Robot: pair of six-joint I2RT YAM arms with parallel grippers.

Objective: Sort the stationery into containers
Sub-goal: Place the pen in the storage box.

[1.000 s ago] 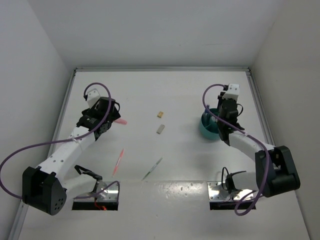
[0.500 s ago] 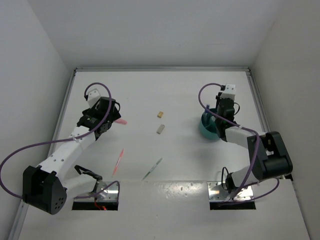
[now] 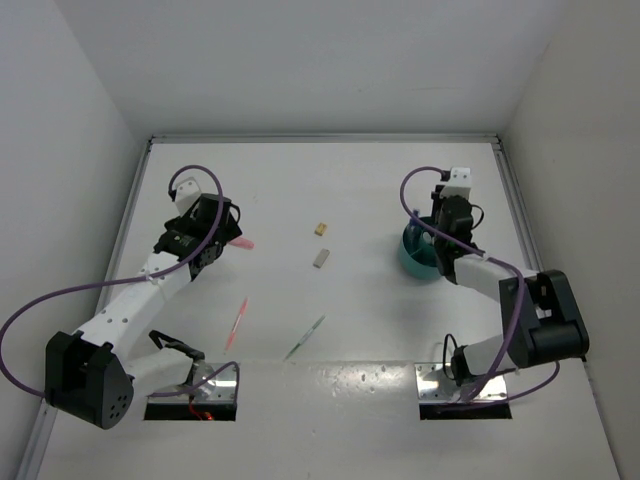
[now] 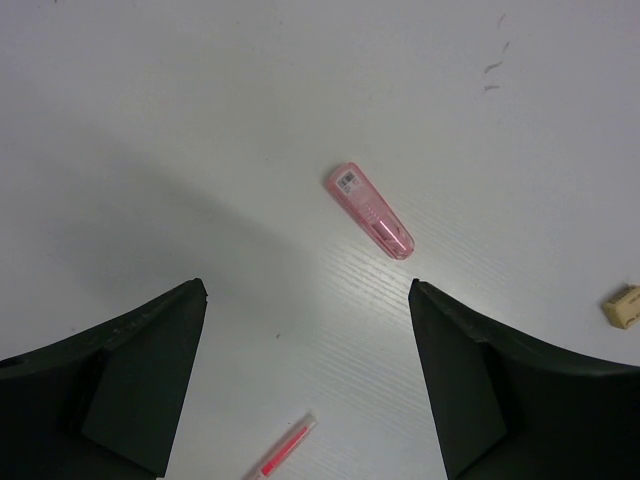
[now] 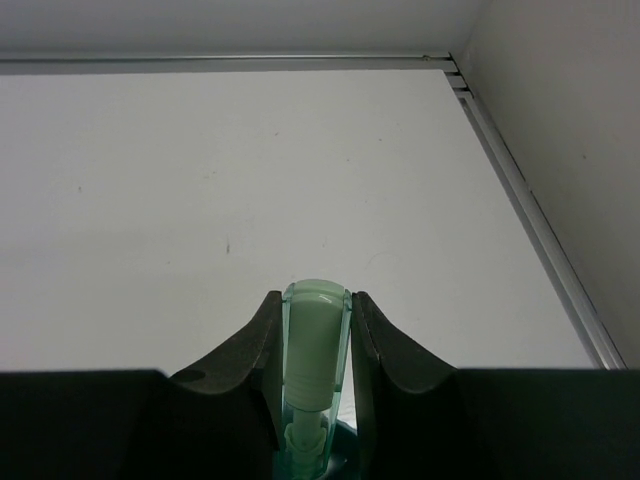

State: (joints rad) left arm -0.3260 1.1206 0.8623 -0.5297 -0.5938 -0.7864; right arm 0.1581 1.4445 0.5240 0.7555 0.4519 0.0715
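Note:
My right gripper tips down over the cup's opening (image 5: pixel 345 448) next and releases the stubby green marker (image 5: pixel 316 350), as the marker stands upright at the teal cup's rim.
My right gripper (image 5: pixel 317 315) is shut on a stubby green marker (image 5: pixel 316 350) and holds it upright over the teal cup (image 3: pixel 412 258); the marker's lower end reaches down to the cup's dark rim (image 5: pixel 345 470). My left gripper (image 4: pixel 305 300) is open and empty above the table, with a stubby pink marker (image 4: pixel 370 210) just ahead of it; that marker also shows in the top view (image 3: pixel 241 243). A thin pink pen (image 3: pixel 236 322), a thin green pen (image 3: pixel 305 337), a yellow eraser (image 3: pixel 320 229) and a grey eraser (image 3: pixel 320 258) lie on the table.
White walls close in the table on the left, back and right, with a metal rail (image 5: pixel 520 190) along the right edge. The pink pen's tip (image 4: pixel 285 452) and the yellow eraser (image 4: pixel 622 306) show in the left wrist view.
My right arm has shifted slightly near the teal cup, its wrist turning a little. The left arm and the loose items have not moved.

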